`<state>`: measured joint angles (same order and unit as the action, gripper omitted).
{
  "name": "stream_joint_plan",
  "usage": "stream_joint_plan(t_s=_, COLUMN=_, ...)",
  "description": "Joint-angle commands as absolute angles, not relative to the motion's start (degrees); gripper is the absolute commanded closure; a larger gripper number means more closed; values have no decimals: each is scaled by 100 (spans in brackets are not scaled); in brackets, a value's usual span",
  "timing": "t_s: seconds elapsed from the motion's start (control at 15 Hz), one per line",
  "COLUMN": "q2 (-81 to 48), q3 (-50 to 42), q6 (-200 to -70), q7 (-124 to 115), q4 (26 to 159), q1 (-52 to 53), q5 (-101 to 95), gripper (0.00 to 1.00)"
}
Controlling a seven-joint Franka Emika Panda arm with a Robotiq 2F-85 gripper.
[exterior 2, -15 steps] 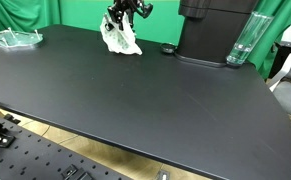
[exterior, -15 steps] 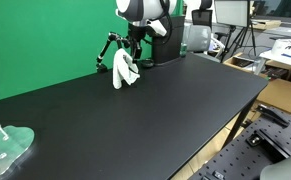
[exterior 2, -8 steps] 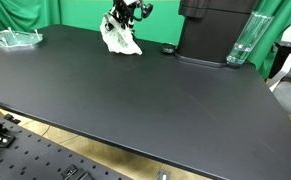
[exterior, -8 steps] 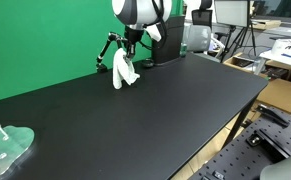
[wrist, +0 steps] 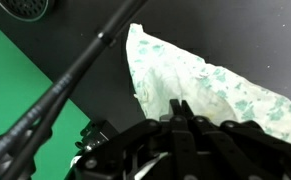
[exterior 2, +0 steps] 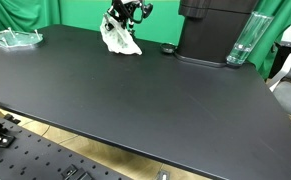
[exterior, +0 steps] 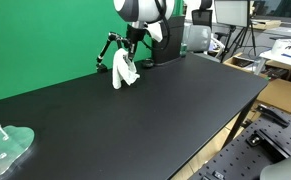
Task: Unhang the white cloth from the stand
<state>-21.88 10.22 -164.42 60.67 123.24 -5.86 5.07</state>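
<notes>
The robot's gripper should next lift the cloth off the stand, move to the side of the stand away from the green backdrop and release it, since the open tabletop is below on that side.
The white cloth (exterior: 125,70) (exterior 2: 118,38) with a faint green print hangs from a black stand (exterior: 107,48) at the far edge of the black table, in front of the green backdrop. In the wrist view the cloth (wrist: 220,85) fills the right side and a black cable of the robot arm (wrist: 75,75) runs diagonally across the left. My gripper (exterior: 131,50) (exterior 2: 126,18) is lowered onto the top of the cloth. Its fingertips (wrist: 180,108) are pressed together on the cloth's upper edge, so the gripper (wrist: 181,112) is shut on the cloth.
A clear dish (exterior: 7,145) (exterior 2: 13,38) lies near one table corner. A black machine (exterior 2: 213,30), a clear glass (exterior 2: 242,40) and a small black disc (exterior 2: 167,49) stand beside the stand. The table edge (exterior: 225,130) drops off toward lab benches.
The gripper's jaws have closed onto the top of the cloth. The arm has settled slightly; the cloth and stand stay in place.
</notes>
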Motion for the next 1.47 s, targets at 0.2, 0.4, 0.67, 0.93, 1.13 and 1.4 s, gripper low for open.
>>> stream_joint_plan(t_s=0.2, q2=-488, q3=131, q6=-15982, q7=3909, q4=13729, q1=-170, q5=-441, gripper=100)
stream_joint_plan(t_s=0.4, q2=313, q3=71, q6=-14984, q7=3303, q4=14197, q1=-180, q5=-805, gripper=100)
stream_joint_plan(t_s=0.67, q2=1156, q3=90, q6=-13861, q7=2875, q4=14578, q1=-143, q5=-822, gripper=100)
stream_joint_plan(t_s=0.93, q2=1494, q3=32, q6=-13027, q7=2592, q4=14642, q1=-107, q5=-762, gripper=100)
stream_joint_plan(t_s=1.13, q2=1516, q3=-6, q6=-12630, q7=2447, q4=14648, q1=-111, q5=-764, gripper=100)
stream_joint_plan(t_s=1.4, q2=1275, q3=-102, q6=-12463, q7=2371, q4=14587, q1=-127, q5=-686, gripper=100)
